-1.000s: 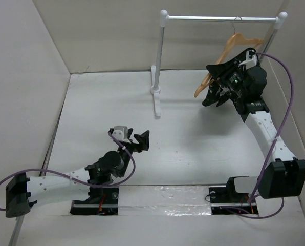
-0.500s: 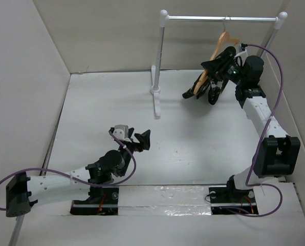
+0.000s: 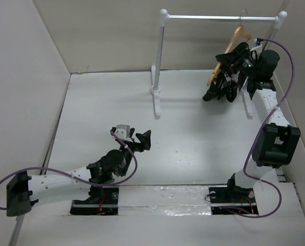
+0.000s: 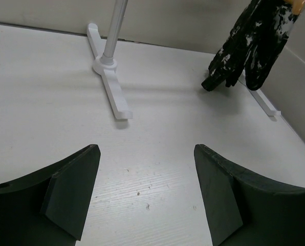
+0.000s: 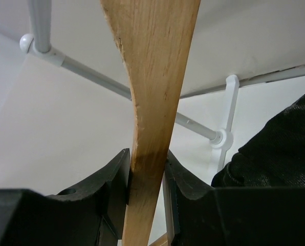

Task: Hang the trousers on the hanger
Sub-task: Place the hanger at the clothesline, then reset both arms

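Observation:
I should move my right gripper slightly down below the rack's top bar (image 3: 241, 19) and let go of the hanger's arm, because the curve of the thin hook is still above that bar.
The wooden hanger (image 3: 238, 37) is held up by my right gripper, its thin hook raised above the rack's top bar at the far right. The black white-splattered trousers (image 3: 221, 88) are draped over it and hang down in a bunch. They also show in the left wrist view (image 4: 255, 43) and the right wrist view (image 5: 278, 154). My right gripper (image 3: 244, 54) is shut on the hanger's arm (image 5: 152, 102), high beside the bar. My left gripper (image 3: 134, 138) is open and empty, low over the table (image 4: 157, 154) near the front left.
The white and silver rack (image 3: 160, 56) stands at the back. Its left post and foot (image 4: 109, 77) rise in the middle of the table, its right post (image 3: 275, 28) by the right wall. White walls close in the left, back and right sides.
My right gripper has swung the hanger and trousers left along the bar, then back to the right and higher. The left arm has stayed still.

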Robot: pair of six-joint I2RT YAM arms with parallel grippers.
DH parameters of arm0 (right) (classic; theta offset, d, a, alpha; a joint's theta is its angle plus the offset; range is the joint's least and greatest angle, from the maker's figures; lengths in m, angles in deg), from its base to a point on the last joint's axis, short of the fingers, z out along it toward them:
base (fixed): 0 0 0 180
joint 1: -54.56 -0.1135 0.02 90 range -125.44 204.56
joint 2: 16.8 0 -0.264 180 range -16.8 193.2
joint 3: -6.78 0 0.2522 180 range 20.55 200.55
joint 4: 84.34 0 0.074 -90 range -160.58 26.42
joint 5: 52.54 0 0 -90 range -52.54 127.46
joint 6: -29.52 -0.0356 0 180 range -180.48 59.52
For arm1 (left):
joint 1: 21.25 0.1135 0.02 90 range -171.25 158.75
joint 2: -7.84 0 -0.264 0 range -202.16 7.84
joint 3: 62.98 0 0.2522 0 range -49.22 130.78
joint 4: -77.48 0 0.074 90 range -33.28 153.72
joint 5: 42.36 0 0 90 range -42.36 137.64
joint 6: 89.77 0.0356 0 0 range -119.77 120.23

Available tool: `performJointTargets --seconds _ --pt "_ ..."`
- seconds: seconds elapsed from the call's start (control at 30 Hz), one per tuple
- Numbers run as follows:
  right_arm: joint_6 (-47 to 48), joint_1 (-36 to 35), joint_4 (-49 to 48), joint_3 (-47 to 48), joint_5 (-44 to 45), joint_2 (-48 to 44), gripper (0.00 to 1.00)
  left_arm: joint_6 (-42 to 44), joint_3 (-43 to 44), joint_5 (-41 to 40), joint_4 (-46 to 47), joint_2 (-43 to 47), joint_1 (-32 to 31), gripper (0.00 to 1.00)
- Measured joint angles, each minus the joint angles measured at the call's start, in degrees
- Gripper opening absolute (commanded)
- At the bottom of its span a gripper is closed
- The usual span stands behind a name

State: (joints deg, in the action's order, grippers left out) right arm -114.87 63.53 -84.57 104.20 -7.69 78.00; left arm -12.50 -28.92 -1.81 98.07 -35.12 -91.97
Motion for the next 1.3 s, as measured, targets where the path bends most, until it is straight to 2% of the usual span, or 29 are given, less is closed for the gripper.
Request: performJointTargets --seconds 0.27,0.47,0.53,0.57,0.67,0.7,0.77,0.8,0.87,0.9,1.0,1.17,1.3 --pt "-0.6 3.0 -2.9 0.0 -1.9 2.3 0.0 0.0 0.0 0.0 0.1 0.1 0.1 0.71" --pt "-2.7 4.2 -10.7 -7.0 -3.3 2.3 0.0 0.0 0.0 0.0 0.1 -0.9 0.1 0.71" --pt "-3.1 4.9 -13.0 -8.2 -3.7 2.3 0.04 0.0 0.0 0.0 0.1 -0.9 0.1 0.71" --pt "-3.5 5.3 -13.9 -8.7 -3.8 2.3 0.07 0.0 0.0 0.0 0.1 -0.9 0.1 0.71" --pt "-4.9 6.5 -16.4 -9.8 -4.4 2.3 0.32 0.0 0.0 0.0 0.1 -0.9 0.1 0.71" --pt "-5.3 6.9 -17.0 -10.1 -4.4 2.3 0.47 0.0 0.0 0.0 0.1 -0.9 0.1 0.71" --pt "-5.4 7.5 -18.2 -10.6 -4.2 2.3 0.64 0.0 0.0 0.0 0.1 -0.9 0.1 0.71" --pt "-5.0 7.8 -18.4 -10.7 -3.7 2.2 0.76 0.0 0.0 0.0 0.1 -0.9 0.1 0.71" --pt "-4.3 8.4 -17.9 -10.7 -2.8 1.5 0.9 0.0 0.0 0.0 0.1 -0.9 0.1 0.71" --pt "-3.7 8.8 -17.1 -10.7 -2.0 0.8 1.0 0.0 0.0 0.0 0.1 -0.9 0.1 0.71" --pt "-0.3 9.5 -12.3 -10.7 1.3 -3.2 1.0 -0.2 0.1 0.0 0.0 -1.1 0.1 0.72" --pt "6.8 9.7 -1.4 -11.0 12.1 -14.7 1.0 -0.5 0.1 -0.1 -0.3 -1.1 0.1 0.74" --pt "10.7 9.1 0.9 -17.7 17.2 -28.3 1.0 -1.0 0.1 -0.6 -0.5 -0.9 0.1 0.75"
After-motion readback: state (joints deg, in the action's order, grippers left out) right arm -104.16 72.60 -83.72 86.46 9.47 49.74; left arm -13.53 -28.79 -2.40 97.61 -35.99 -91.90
